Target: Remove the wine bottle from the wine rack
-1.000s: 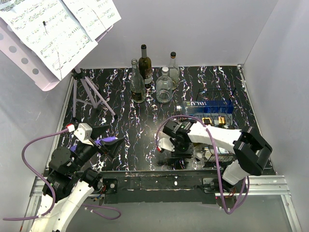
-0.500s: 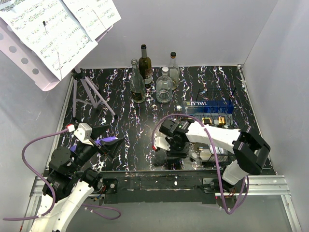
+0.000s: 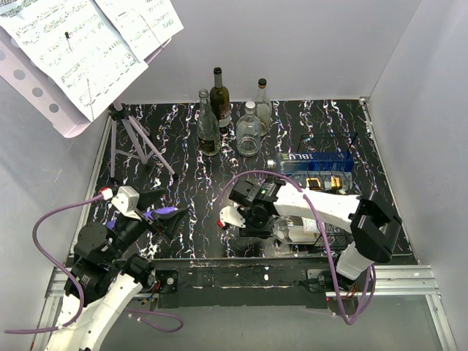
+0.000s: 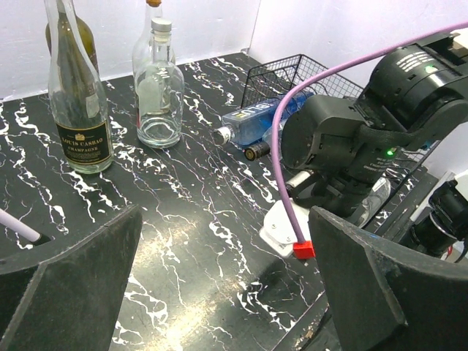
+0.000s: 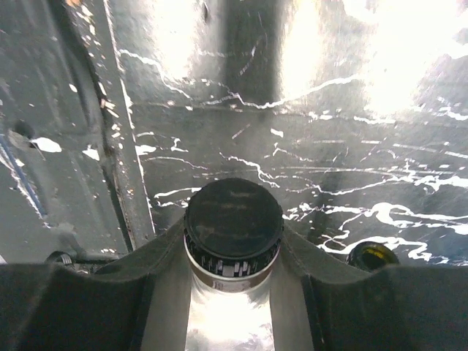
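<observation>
The clear bottle (image 3: 298, 229) lies on its side, so the robot's right gripper needs to lift outward, turn the bottle upright onto the bare tabletop before the standing bottles and release it.
The wine rack (image 3: 349, 143) is a black wire box at the right of the table; it also shows in the left wrist view (image 4: 287, 72). My right gripper (image 3: 251, 217) is shut on the neck of a clear wine bottle (image 3: 298, 229) that lies on its side, its body reaching back toward the rack's near end. In the right wrist view the gripper (image 5: 233, 228) clamps the neck just below the black cap (image 5: 233, 216). My left gripper (image 3: 165, 216) is open and empty at the near left, over bare table in its own view (image 4: 227, 285).
A blue bottle (image 3: 313, 159) and a gold-capped bottle (image 4: 256, 151) lie in the rack. Several bottles stand at the back, among them a dark one (image 3: 220, 97) and a clear one (image 3: 248, 130). A purple music stand (image 3: 139, 140) is at the far left.
My right gripper has moved left with the clear bottle, drawing it out of the rack. The left arm has not moved.
</observation>
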{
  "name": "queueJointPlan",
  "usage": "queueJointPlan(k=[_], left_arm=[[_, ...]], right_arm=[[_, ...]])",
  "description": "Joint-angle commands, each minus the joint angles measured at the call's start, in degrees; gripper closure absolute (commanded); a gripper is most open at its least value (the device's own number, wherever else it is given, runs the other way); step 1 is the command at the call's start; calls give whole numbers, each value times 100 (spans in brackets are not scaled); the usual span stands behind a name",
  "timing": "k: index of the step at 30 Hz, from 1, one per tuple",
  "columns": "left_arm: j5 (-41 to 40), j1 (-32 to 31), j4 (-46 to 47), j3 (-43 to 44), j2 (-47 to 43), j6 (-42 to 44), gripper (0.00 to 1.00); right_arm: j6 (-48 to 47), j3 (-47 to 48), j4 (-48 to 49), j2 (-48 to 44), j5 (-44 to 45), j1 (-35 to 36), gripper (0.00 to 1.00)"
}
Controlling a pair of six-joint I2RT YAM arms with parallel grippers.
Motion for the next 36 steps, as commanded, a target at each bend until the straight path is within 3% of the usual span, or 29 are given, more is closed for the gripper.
queueJointPlan(k=[1,19,28,36], left_arm=[[-231,-33,-8,107,-78,39,2],[-1286,-33,-237,212,-403,-31,2],[-1550,-33,-255,221,-403,-49,2],[-1558,-33,-263,230,-306,-49,2]], right_arm=[[-1,516,150,-82,-354,188,99],[280,1246,289,-389,-829,592,99],[780,158,3011,-1821,-662,583,99],[1774,77,4884,-1788,302,592,99]])
